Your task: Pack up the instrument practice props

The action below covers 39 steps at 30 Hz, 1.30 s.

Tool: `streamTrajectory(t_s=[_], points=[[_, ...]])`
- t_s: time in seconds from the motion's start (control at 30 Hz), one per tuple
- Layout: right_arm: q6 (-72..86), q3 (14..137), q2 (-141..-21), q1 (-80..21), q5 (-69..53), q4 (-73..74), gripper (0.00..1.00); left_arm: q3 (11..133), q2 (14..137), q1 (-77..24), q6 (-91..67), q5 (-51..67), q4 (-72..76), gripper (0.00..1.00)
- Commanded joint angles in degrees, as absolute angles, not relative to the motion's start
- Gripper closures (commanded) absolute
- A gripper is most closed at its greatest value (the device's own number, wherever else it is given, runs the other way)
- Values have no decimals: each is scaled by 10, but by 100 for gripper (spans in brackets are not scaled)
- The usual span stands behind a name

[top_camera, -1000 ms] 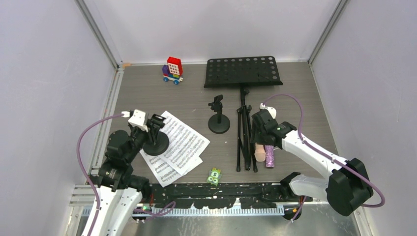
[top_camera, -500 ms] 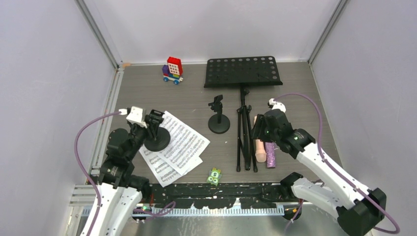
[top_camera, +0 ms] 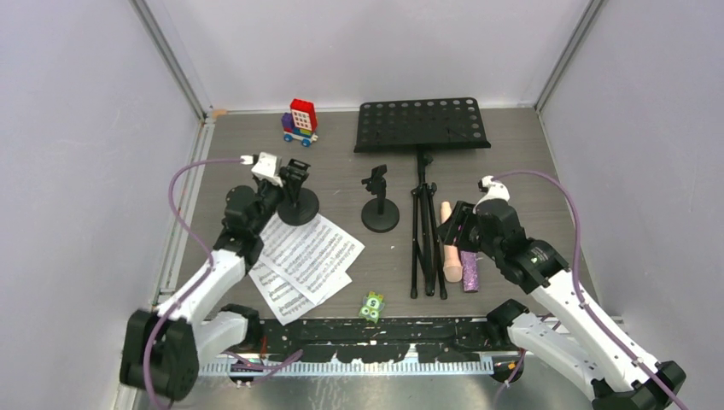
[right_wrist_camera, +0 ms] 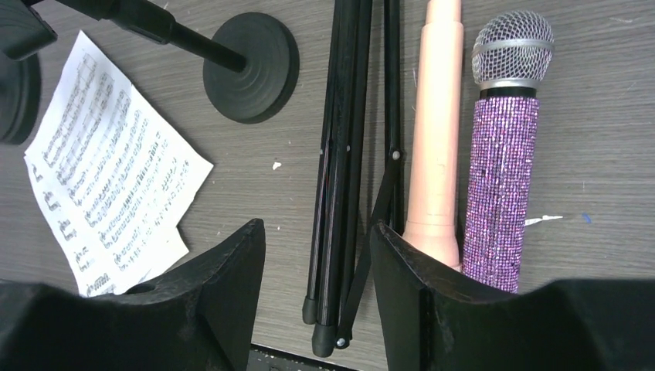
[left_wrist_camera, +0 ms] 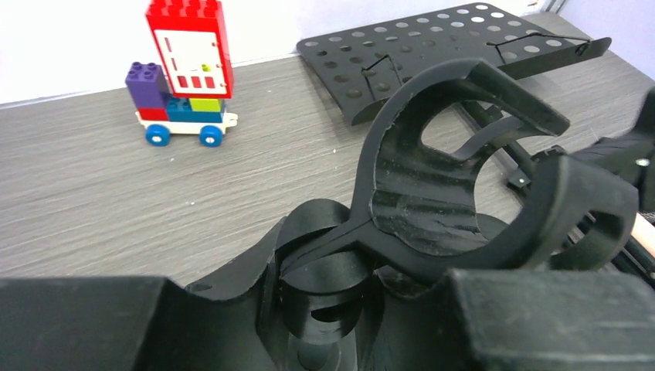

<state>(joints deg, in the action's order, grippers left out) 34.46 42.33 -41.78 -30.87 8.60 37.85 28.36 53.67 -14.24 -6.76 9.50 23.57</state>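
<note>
My left gripper carries its mic mount outward toward the second one next, as bare table (top_camera: 341, 190) (left_wrist_camera: 303, 184) lies beside that one. Then it brings the mount's base down.
My left gripper (top_camera: 294, 183) is shut on the stem of a black round-based mic mount (top_camera: 299, 207), whose base is just past the far corner of the white sheet-music pages (top_camera: 304, 254). Its clip (left_wrist_camera: 456, 178) fills the left wrist view. A second mic mount (top_camera: 380, 212) stands mid-table. The black perforated music desk (top_camera: 422, 124) lies flat, with its folded tripod legs (top_camera: 424, 235) pointing toward me. The pink microphone (top_camera: 449, 249) and the purple-glitter microphone (top_camera: 470, 270) lie side by side to the right of the legs. My right gripper (right_wrist_camera: 317, 259) hovers open above the legs (right_wrist_camera: 340, 178).
A red-blue toy brick vehicle (top_camera: 300, 122) stands at the back, left of the music desk. A small green dotted piece (top_camera: 371, 305) lies near the front rail. Metal rails run along the table's left and near edges, and walls close in three sides.
My left arm has carried the mic mount from above the sheets toward the back and right. My right arm has risen, and its gripper has moved off the microphones.
</note>
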Motion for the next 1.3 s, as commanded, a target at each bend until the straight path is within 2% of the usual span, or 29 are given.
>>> streamTrajectory(t_s=[0.0,0.23,0.37,0.6,0.93,1.1,1.13,1.17,1.2,1.23,1.27], points=[[376,399,-391,-307,68,364,42,317,636,-142,-75,113,508,100],[386,377,-384,-307,56,361,42,380,818,-142,-76,169,601,100],[395,378,-384,-307,35,358,42,396,911,-142,-99,195,744,100],[404,375,-383,-307,23,348,42,462,1027,-159,-102,209,761,100],[400,369,-417,-307,8,325,41,467,1091,-183,-48,200,767,80],[395,380,-423,-307,8,322,41,449,1088,-190,-42,192,752,55],[395,384,-423,-306,8,325,40,443,1084,-190,-41,189,752,44],[393,388,-423,-307,8,328,40,436,1079,-190,-40,186,750,26],[392,393,-424,-307,-2,331,40,429,1072,-190,-39,179,746,14],[390,397,-426,-307,-12,335,40,421,1065,-190,-38,172,744,7],[389,401,-428,-307,-15,339,40,411,1057,-190,-36,166,742,5]])
